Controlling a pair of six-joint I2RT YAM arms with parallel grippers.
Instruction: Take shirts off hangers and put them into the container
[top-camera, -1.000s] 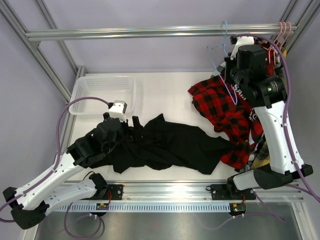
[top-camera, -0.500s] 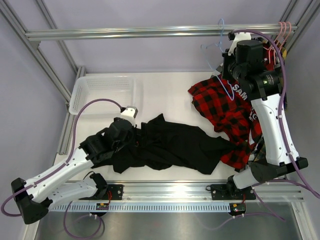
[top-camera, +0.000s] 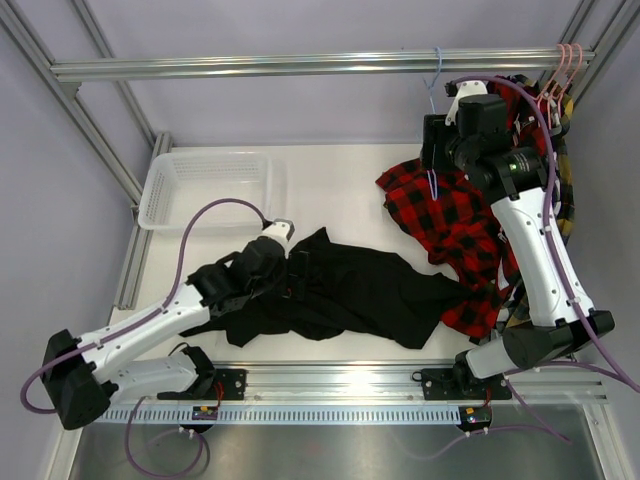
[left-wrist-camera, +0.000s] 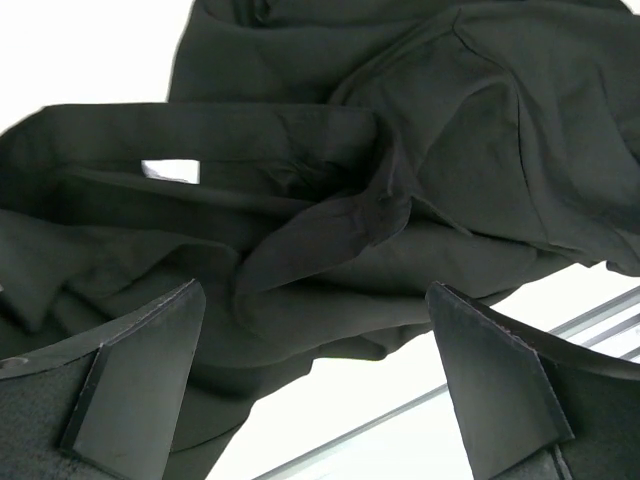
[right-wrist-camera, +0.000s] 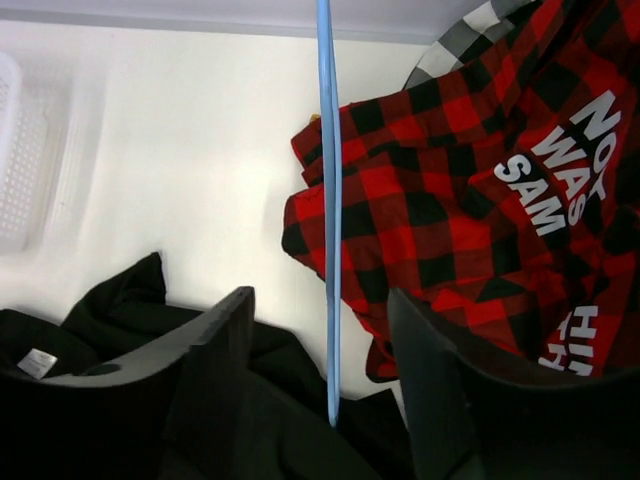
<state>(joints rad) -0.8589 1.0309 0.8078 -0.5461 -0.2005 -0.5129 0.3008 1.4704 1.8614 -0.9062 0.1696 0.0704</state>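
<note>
The left gripper moves over and down onto the black shirt's middle folds next, since they lie below it and to its right in the top view.
A plain black shirt (top-camera: 370, 295) lies crumpled on the table's near middle. My left gripper (top-camera: 297, 268) hovers at its left end, open, with only black cloth (left-wrist-camera: 400, 150) below the fingers (left-wrist-camera: 140, 390). A red-and-black plaid shirt (top-camera: 450, 220) with white lettering (right-wrist-camera: 560, 170) lies heaped at the right. A light blue hanger (top-camera: 436, 75) hangs bare from the top rail. My right gripper (top-camera: 432, 145) is up beside it, open; the hanger (right-wrist-camera: 327, 200) runs edge-on between the jaws (right-wrist-camera: 325, 340) and touches neither. The white container (top-camera: 205, 185) stands at back left.
Pink hangers (top-camera: 565, 60) hook on the rail's right end, with a yellow-and-dark plaid shirt (top-camera: 567, 170) hanging below them. A bit of black-and-white check cloth (right-wrist-camera: 470, 35) shows behind the red shirt. An aluminium frame (top-camera: 300, 66) surrounds the table.
My right gripper has opened and let go of the blue hanger, which now hangs straight from the rail. My left arm has slid right over the black shirt's left end.
</note>
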